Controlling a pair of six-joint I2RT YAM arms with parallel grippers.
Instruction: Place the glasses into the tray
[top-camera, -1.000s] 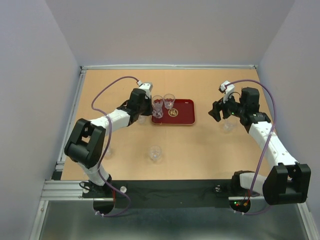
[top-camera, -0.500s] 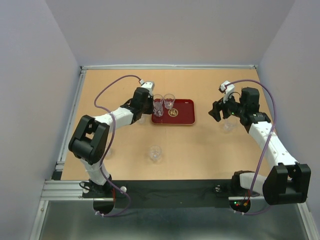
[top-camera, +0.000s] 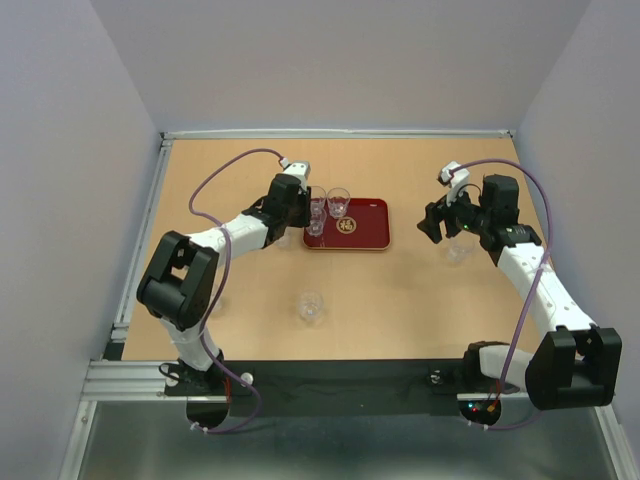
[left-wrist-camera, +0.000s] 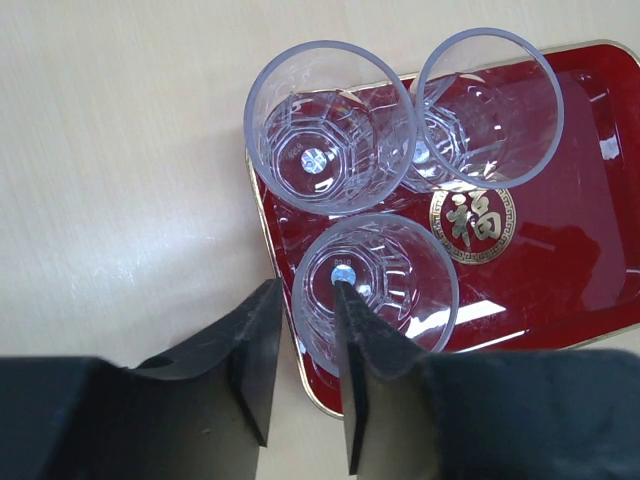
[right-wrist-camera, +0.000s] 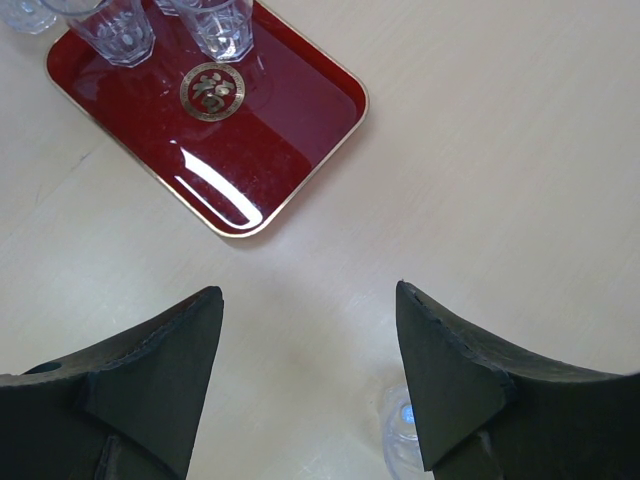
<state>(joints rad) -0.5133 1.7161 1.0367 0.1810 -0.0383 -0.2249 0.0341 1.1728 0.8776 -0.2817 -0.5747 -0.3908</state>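
Observation:
The loose glass below my right gripper, to its right in the top view, is its next target, so it shifts and lowers onto the glass's side farthest from the tray.
The dark red tray (top-camera: 370, 232) lies mid-table and holds three clear glasses. In the left wrist view two stand at the tray's (left-wrist-camera: 590, 200) far left (left-wrist-camera: 330, 140) (left-wrist-camera: 488, 108), and a third glass (left-wrist-camera: 400, 290) stands at its near-left edge. My left gripper (left-wrist-camera: 305, 285) straddles that third glass's wall, one finger inside and one outside. The jaws stand a little apart, with a gap showing beside the rim. In the top view this gripper (top-camera: 305, 212) is at the tray's left edge. My right gripper (right-wrist-camera: 308, 290) is open and empty above bare table, right of the tray (right-wrist-camera: 280, 130).
A loose glass (top-camera: 310, 307) stands on the table in front of the tray. Another glass (right-wrist-camera: 400, 440) stands just under my right gripper's right finger (top-camera: 458, 245). One more glass (right-wrist-camera: 20, 12) sits on the table left of the tray. Walls enclose the table.
My left gripper moved right towards the tray, carrying a glass that now stands in the tray's near-left part. The right arm has not moved.

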